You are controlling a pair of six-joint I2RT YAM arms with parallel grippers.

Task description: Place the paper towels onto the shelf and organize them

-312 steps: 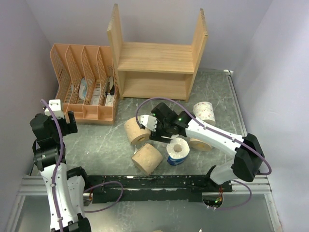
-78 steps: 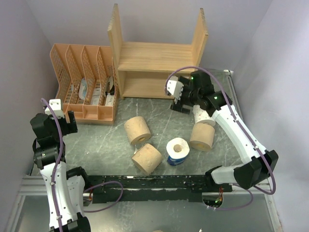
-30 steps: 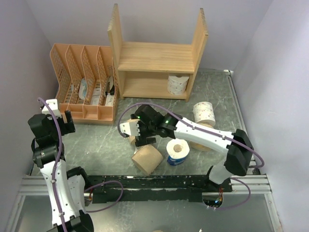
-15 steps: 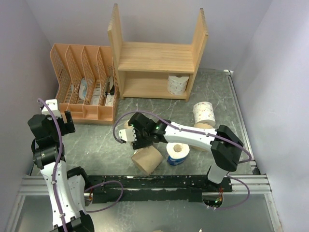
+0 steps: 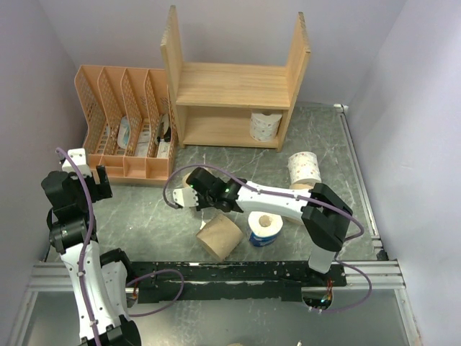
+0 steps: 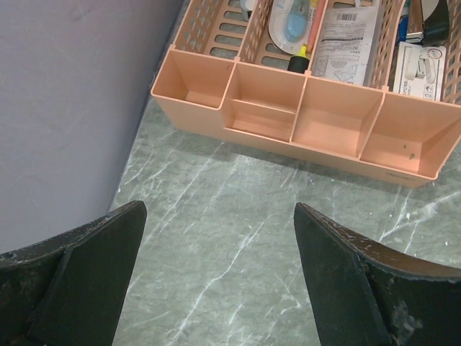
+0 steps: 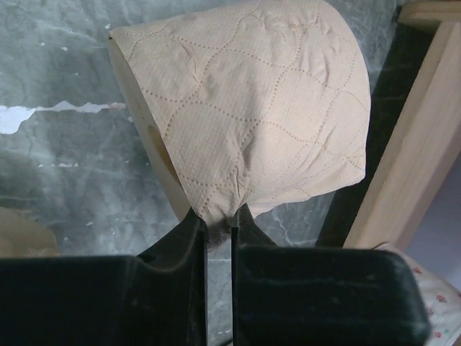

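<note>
The upper level's end (image 5: 267, 86) over the printed roll (image 5: 265, 125) is a bare spot above and outward of the gripper. My right gripper lifts outward there next and releases.
My right gripper (image 7: 218, 222) is shut, pinching the outer paper of a tan paper towel roll (image 7: 245, 101) that lies on its side. From above, this gripper (image 5: 194, 196) covers most of that roll (image 5: 187, 179) in front of the wooden shelf (image 5: 230, 86). A white printed roll (image 5: 265, 125) stands on the shelf's lower tier at the right. On the table lie another tan roll (image 5: 220, 236), a blue-wrapped white roll (image 5: 264, 227) and a white roll (image 5: 304, 169). My left gripper (image 6: 216, 216) is open over bare table at the near left.
An orange lattice organizer (image 5: 122, 130) with stationery stands left of the shelf; its front trays (image 6: 302, 115) lie just ahead of the left gripper. The front edge of the shelf's bottom board (image 7: 403, 166) is close behind the held roll. Walls close in on both sides.
The right gripper has slid a little left onto the tan roll and shut on its paper. The left arm has not moved.
</note>
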